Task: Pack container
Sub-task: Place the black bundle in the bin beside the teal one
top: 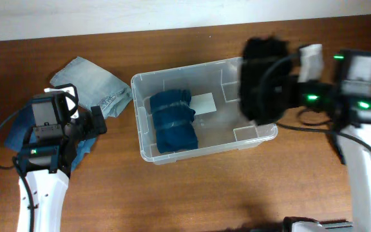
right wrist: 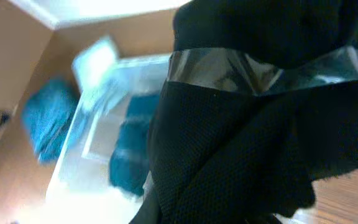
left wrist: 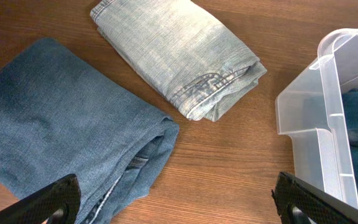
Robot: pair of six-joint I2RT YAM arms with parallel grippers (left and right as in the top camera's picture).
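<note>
The black garment in my right gripper goes toward the teal bundle next. It then goes down into the container beside that bundle, where the container's bottom is still free (top: 216, 116).
The clear plastic container (top: 206, 149) stands mid-table, with a white label (top: 203, 103) on its floor and a teal bundle in its left half. My right gripper (top: 287, 91) is shut on a black garment (top: 263, 77), holding it over the container's right end. In the right wrist view the black garment (right wrist: 260, 124) hides the fingers, with the container (right wrist: 86, 155) and the teal bundle (right wrist: 129, 149) below. My left gripper (top: 92, 125) is open and empty (left wrist: 179, 202), low over the mid-blue jeans left of the container (left wrist: 328, 93).
Folded light denim (top: 89, 84) lies left of the container, also in the left wrist view (left wrist: 179, 56). Mid-blue jeans (top: 18, 132) lie partly under my left arm, close beside the left finger (left wrist: 61, 130). The table's far edge meets a white wall.
</note>
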